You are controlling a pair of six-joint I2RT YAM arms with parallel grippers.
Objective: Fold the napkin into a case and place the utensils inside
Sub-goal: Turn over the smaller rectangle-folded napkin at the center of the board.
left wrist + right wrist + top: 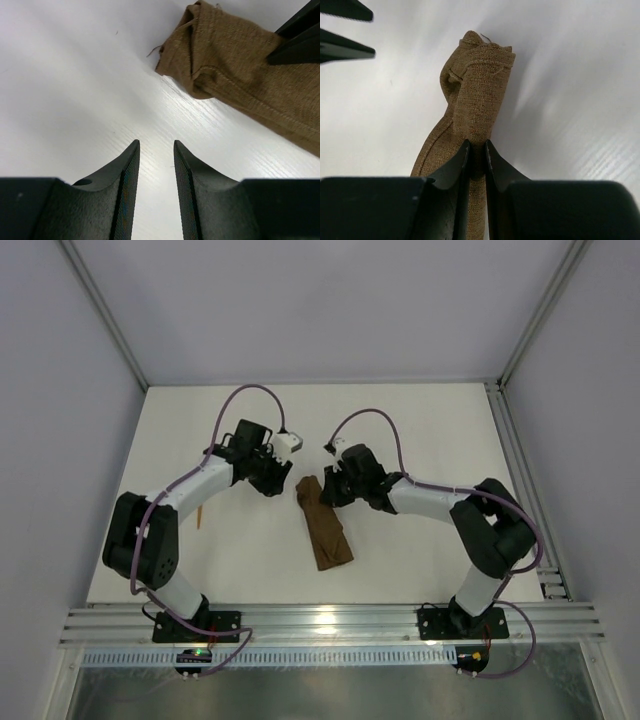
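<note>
Next I will turn over the case [324, 527] in my right gripper, away from my left gripper, then lower the case onto the table's middle.
The dark brown napkin, folded into a narrow oblong case [324, 527], lies slanted at the table's middle. My right gripper [326, 494] is shut on a raised fold at its far end; in the right wrist view the fingers [477, 143] pinch the cloth [479, 85]. My left gripper [279, 483] is just left of that end, apart from it. In the left wrist view its fingers [156, 145] stand open and empty over bare table, with the cloth's end [235, 70] ahead on the right. One thin orange-tan utensil [200, 515] lies inside the bend of the left arm; another is out of view.
The white table [420, 430] is bounded by metal rails at the right [520, 470] and the front [330, 625]. The left forearm [190, 490] lies over the table beside the utensil.
</note>
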